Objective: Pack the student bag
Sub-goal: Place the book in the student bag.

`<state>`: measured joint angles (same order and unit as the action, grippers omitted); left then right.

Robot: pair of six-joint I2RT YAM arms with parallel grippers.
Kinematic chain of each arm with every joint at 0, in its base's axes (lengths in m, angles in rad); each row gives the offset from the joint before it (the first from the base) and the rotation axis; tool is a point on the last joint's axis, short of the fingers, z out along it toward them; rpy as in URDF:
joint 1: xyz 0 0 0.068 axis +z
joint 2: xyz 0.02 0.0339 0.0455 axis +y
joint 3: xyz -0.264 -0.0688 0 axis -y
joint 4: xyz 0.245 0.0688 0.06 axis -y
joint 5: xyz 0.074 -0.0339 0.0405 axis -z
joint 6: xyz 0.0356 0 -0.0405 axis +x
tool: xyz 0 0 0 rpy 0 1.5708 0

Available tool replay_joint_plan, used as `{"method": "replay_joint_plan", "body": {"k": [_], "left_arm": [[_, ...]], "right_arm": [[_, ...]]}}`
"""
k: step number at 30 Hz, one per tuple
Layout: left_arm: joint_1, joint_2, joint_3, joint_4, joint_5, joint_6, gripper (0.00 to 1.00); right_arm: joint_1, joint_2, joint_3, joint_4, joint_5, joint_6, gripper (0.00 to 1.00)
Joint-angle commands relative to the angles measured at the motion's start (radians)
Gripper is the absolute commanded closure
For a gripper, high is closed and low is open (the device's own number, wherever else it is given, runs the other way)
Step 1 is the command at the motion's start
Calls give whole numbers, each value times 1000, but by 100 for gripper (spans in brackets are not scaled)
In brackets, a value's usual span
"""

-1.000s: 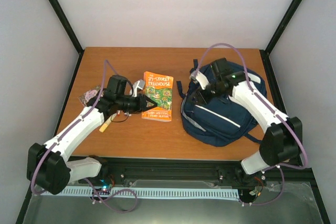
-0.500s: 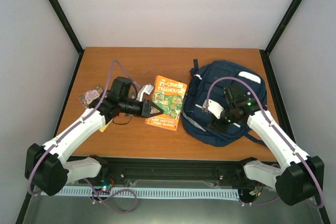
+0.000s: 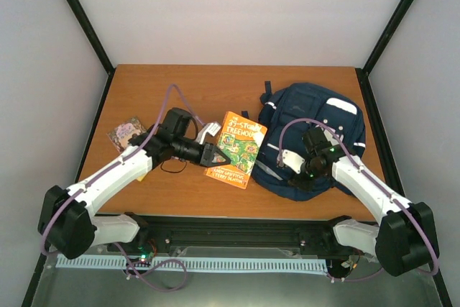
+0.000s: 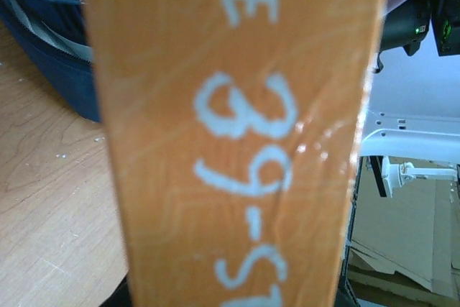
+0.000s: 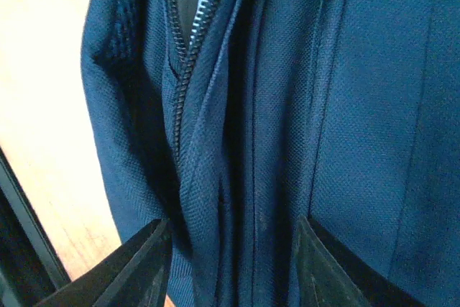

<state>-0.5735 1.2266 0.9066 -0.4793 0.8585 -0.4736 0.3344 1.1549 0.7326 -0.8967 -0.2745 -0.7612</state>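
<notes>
The bag is to the right of my left gripper in the top view, so I should bring the book (image 3: 241,150) over the bag's near half, lower it and release.
The student bag (image 3: 316,116), a navy-blue backpack with white stripes, lies at the right of the table. An orange paperback book (image 3: 241,150) is tilted just left of it, and my left gripper (image 3: 220,157) is shut on its near-left edge. In the left wrist view the book's spine (image 4: 237,134) fills the middle of the frame and hides the fingers; the bag (image 4: 50,26) shows behind it. My right gripper (image 3: 297,172) hovers over the bag's near-left edge. Its dark fingers (image 5: 140,267) stand open astride a fold of blue fabric beside the part-open zipper (image 5: 188,48).
A small book with a pinkish picture cover (image 3: 123,132) lies at the left. A yellowish pen (image 3: 144,175) sits under the left arm. Black frame posts (image 3: 83,23) flank the wooden table (image 3: 187,91).
My left gripper has carried the book rightward to the bag, turning it. My right arm has drawn back from the bag's left side to its near-left edge.
</notes>
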Motion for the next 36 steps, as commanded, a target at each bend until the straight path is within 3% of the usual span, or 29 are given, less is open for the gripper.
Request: {"method": "replay_joint_plan", "body": {"k": [1,6,8,10,15,22,36], "left_arm": [[-3,27,57,50,55,47,99],[-3,38,63,46,55,53,99],[-3,48,70,41,57,61,99],[-3,64,70,45,66,58,99],[-23,93,47,86,78,66,99],[-153,177,67,193,68,27,99],[-332,306,136,275,131,59,99]], "right_arm": [[-1,10,-26,82,68,25,53],[0,5,-36,98,42,39,63],[0,-7,-43,111,54,51,82],[-1,-31,-34,113,68,61,96],[-1,-131,38,119,178,74,97],[-2,-221,218,100,318,79,97],[-1,-207,450,179,496,146,97]]}}
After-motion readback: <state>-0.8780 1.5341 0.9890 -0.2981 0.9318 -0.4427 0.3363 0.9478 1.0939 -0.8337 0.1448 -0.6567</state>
